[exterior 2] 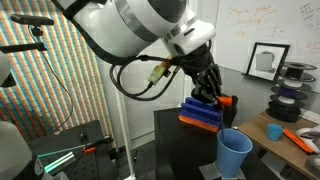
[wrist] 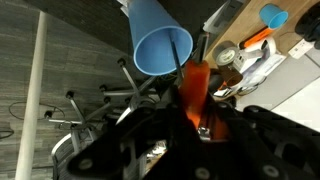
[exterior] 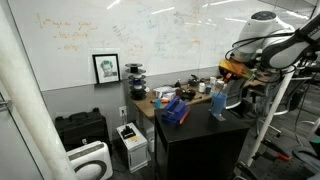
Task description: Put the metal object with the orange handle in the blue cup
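I will lower my gripper next and move it toward the pale blue cup's opening point(exterior: 218, 97) point(wrist: 162, 51).
My gripper point(wrist: 198, 118) is shut on the metal object with the orange handle point(wrist: 193, 85). In the wrist view its thin metal end points towards the open mouth of the pale blue cup point(wrist: 158, 45). The cup stands upright on the dark table in both exterior views point(exterior: 217, 104) point(exterior 2: 235, 153). The gripper point(exterior 2: 210, 93) hangs above and a little beside the cup, apart from it. In an exterior view the gripper point(exterior: 228, 80) is over the table's edge by the cup. The metal object with the orange handle is clearly visible in an exterior view.
A darker blue boxy object with orange point(exterior 2: 203, 115) point(exterior: 175, 111) lies on the dark table point(exterior: 200, 128) near the cup. A wooden desk point(exterior 2: 290, 135) behind holds clutter, an orange tool point(exterior 2: 297, 139) and spools. A white device and cases stand on the floor point(exterior: 130, 145).
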Controlling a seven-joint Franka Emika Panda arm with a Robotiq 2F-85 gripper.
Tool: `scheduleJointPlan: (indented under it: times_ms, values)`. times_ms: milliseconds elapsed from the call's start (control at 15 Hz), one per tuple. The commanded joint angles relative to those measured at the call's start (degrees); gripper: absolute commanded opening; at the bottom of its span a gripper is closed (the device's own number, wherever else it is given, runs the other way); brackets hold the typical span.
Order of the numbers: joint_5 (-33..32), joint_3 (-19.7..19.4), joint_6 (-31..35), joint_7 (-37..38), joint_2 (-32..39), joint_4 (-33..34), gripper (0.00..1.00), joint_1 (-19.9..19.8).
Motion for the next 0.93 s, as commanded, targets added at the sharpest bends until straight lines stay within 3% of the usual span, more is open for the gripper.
scheduleJointPlan:
  times_ms: [0, 267, 333, 400, 533, 867]
  values:
    - [-0.06, -1.1, 4.66, 0.76, 5.13, 0.67, 0.1, -0.42]
    - [3.2, -2.96, 8.88, -1.48, 9.93, 0.68, 0.11, 0.02]
    - [4.07, -3.31, 9.77, -1.98, 10.57, 0.57, 0.15, 0.04]
    - [5.36, -3.69, 10.72, -2.77, 10.65, 0.28, 0.46, 0.04]
    - [8.76, -4.22, 12.69, -5.15, 10.07, -0.57, 0.54, 0.04]
    - [18.96, -5.48, 19.54, -17.11, 3.45, -5.82, 0.92, 2.52]
